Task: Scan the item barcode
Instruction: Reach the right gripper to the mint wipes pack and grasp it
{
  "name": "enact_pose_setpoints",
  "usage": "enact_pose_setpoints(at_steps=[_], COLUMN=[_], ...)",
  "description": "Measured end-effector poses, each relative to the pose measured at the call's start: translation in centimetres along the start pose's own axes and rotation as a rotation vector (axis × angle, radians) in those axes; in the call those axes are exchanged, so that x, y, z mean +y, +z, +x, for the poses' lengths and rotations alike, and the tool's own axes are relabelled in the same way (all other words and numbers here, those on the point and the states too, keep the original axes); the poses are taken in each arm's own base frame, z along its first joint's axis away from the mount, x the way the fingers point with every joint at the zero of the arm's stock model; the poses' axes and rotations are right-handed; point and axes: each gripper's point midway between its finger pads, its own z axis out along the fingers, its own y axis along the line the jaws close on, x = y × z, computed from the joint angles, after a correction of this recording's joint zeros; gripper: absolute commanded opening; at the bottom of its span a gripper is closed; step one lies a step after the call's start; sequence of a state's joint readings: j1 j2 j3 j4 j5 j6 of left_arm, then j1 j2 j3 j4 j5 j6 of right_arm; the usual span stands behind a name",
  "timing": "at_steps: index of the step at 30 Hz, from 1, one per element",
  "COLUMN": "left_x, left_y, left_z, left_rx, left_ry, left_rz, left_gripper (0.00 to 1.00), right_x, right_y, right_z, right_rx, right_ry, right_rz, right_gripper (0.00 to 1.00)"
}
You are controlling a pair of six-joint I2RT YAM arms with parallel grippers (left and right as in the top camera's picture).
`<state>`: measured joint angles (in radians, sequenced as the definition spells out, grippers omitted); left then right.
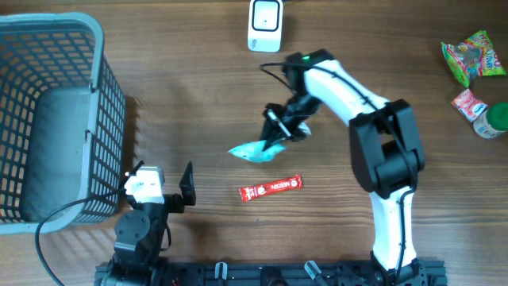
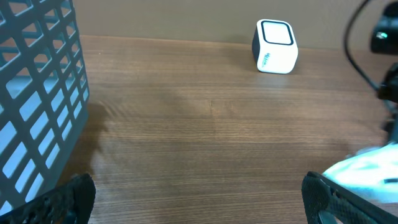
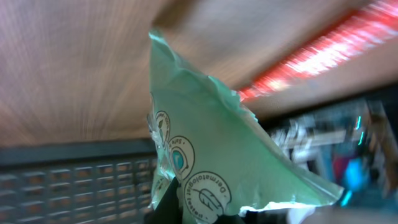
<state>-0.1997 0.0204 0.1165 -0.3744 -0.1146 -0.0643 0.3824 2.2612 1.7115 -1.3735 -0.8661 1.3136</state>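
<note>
Bare tabletop beside the colourful packets lies to their left in the overhead view. My right gripper should next move outward over the scanner, then across, and let go there.
A pale green packet [image 1: 255,150] is held in the air above the middle of the table with my right gripper [image 1: 279,131] shut on its right end. The right wrist view is filled by this green packet [image 3: 211,162], printed with round emblems, pinched between the dark fingers [image 3: 169,202] at the bottom edge. A white barcode scanner [image 1: 265,25] stands at the back of the table and shows as a white scanner [image 2: 276,46] in the left wrist view. My left gripper [image 1: 168,187] rests open near the front left, nothing between its fingertips [image 2: 326,199].
A grey mesh basket [image 1: 48,119] takes up the left side. A red Nescafé coffee stick [image 1: 271,188] lies in front of the packet. Colourful packets [image 1: 472,57] and a small bottle [image 1: 492,121] sit at the far right edge.
</note>
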Motion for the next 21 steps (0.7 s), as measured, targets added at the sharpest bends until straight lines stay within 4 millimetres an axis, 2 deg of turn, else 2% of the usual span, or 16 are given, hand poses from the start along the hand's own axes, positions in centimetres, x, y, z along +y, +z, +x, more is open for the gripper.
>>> enact_pose_setpoints(at_steps=[3, 6, 9, 11, 17, 19, 21], left_x=[0.0, 0.0, 0.0, 0.0, 0.0, 0.0, 0.0], left_y=[0.0, 0.0, 0.0, 0.0, 0.0, 0.0, 0.0], left_z=[0.0, 0.0, 0.0, 0.0, 0.0, 0.0, 0.0], left_rx=[0.0, 0.0, 0.0, 0.0, 0.0, 0.0, 0.0], left_ry=[0.0, 0.0, 0.0, 0.0, 0.0, 0.0, 0.0], left_rz=[0.0, 0.0, 0.0, 0.0, 0.0, 0.0, 0.0], left_gripper=[1.0, 1.0, 1.0, 1.0, 1.0, 1.0, 1.0], right_x=[-0.6, -1.9, -1.1, -0.5, 0.3, 1.2, 1.2], right_y=[-2.2, -3.0, -3.4, -3.7, -5.5, -6.3, -6.6], right_z=[-1.0, -0.4, 1.4, 2.5, 2.2, 1.2, 0.5], right_rx=[0.04, 0.097, 0.21, 0.282, 0.374, 0.385, 0.37], right_ry=[0.149, 0.255, 0.267, 0.339, 0.756, 0.806, 0.839], right_rz=[-0.021, 0.009, -0.023, -0.04, -0.032, -0.069, -0.077], right_gripper=[0.05, 0.05, 0.05, 0.05, 0.04, 0.04, 0.04])
